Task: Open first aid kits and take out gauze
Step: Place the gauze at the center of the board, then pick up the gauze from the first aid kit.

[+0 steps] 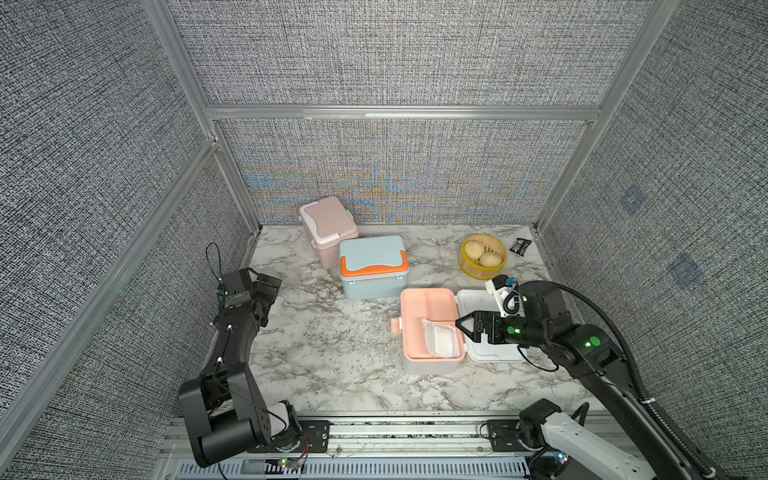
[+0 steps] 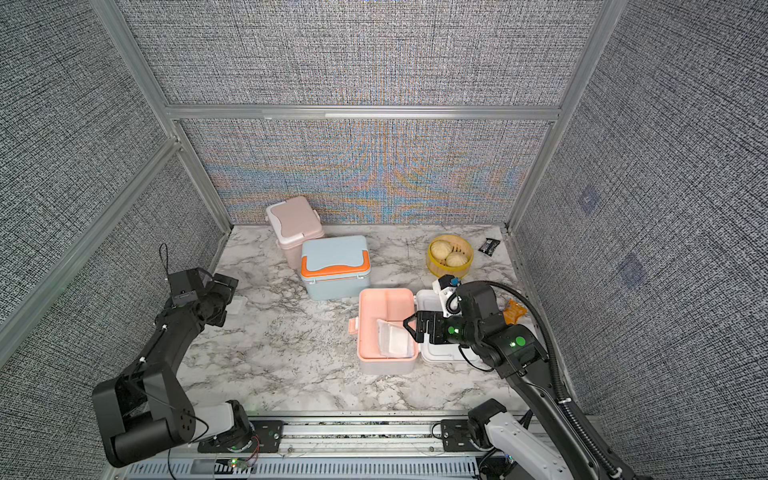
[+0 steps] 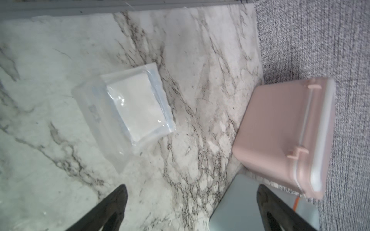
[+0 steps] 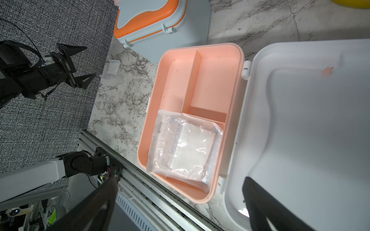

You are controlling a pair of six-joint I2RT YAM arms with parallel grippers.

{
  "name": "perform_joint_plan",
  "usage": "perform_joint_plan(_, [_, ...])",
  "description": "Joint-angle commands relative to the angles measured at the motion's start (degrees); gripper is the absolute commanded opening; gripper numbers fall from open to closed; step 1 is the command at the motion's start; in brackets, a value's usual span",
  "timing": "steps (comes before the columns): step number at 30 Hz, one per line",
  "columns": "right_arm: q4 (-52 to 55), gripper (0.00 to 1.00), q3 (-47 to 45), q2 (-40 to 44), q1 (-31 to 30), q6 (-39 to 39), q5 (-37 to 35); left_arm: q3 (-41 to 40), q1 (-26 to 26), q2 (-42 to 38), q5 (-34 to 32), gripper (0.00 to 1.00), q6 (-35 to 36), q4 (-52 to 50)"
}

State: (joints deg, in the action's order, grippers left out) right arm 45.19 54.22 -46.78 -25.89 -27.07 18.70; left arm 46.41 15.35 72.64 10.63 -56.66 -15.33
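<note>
The left gripper swings across the marble next, toward my right gripper, over to the wrapped gauze and onto its facing latch-side edge [image 1: 428,336].
The white first aid kit with the peach tray [image 1: 428,309] lies open, its white lid [image 1: 478,301] flipped back to the right. One wrapped gauze [image 1: 441,337] [image 4: 186,148] lies in the tray's near compartment. My right gripper [image 1: 463,328] [image 4: 180,180] hangs open just over the hinge side, beside that gauze, holding nothing. A second gauze [image 3: 136,106] [image 2: 237,305] lies flat on the marble at the left. My left gripper [image 3: 191,188] [image 4: 90,61] is open above the table next to it. The pink kit [image 1: 328,226] and blue kit [image 1: 372,266] stand shut at the back.
A yellow basket with buns [image 1: 484,255] and a small black packet [image 1: 520,245] sit at the back right. An orange wrapper [image 2: 514,311] lies behind my right arm. Fabric walls close three sides, and an aluminium rail [image 1: 399,432] runs along the front.
</note>
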Motion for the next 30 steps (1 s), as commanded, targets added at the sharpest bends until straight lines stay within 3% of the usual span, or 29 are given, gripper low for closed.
perform_joint_plan(1, [-0.63, 0.99, -0.23, 0.68, -0.11, 0.01, -1.35, 1.3, -4.36, -4.63, -0.36, 1.0, 3.28, -9.1])
perform_joint_plan(6, [-0.45, 0.99, -0.69, 1.6, -0.11, -0.18, -3.15, 2.23, -14.98, -13.62, 0.44, 1.0, 4.14, -11.93])
perform_joint_plan(13, [-0.64, 0.99, -1.6, 1.61, -0.1, -1.69, -7.88, 5.59, -36.46, -18.38, -2.05, 1.0, 6.01, -12.35])
perform_joint_plan(18, [2.26, 0.99, -1.12, 0.32, -0.03, -4.51, -15.76, 10.42, -52.54, -14.54, -6.92, 1.0, 7.94, -14.55])
perform_joint_plan(23, [0.84, 0.99, -2.71, 1.22, 0.22, -3.98, -15.48, 13.45, -67.14, -7.23, -9.63, 0.95, 8.67, -14.26])
perform_joint_plan(26, [-0.26, 0.99, -3.94, 2.09, 0.33, -3.4, -14.59, 14.76, -72.94, -2.44, -9.89, 0.9, 8.52, -13.1])
perform_joint_plan(30, [-0.2, 0.99, -4.69, 2.44, 0.62, -3.0, -14.64, 16.03, -76.99, 2.97, -9.36, 0.84, 8.05, -11.46])
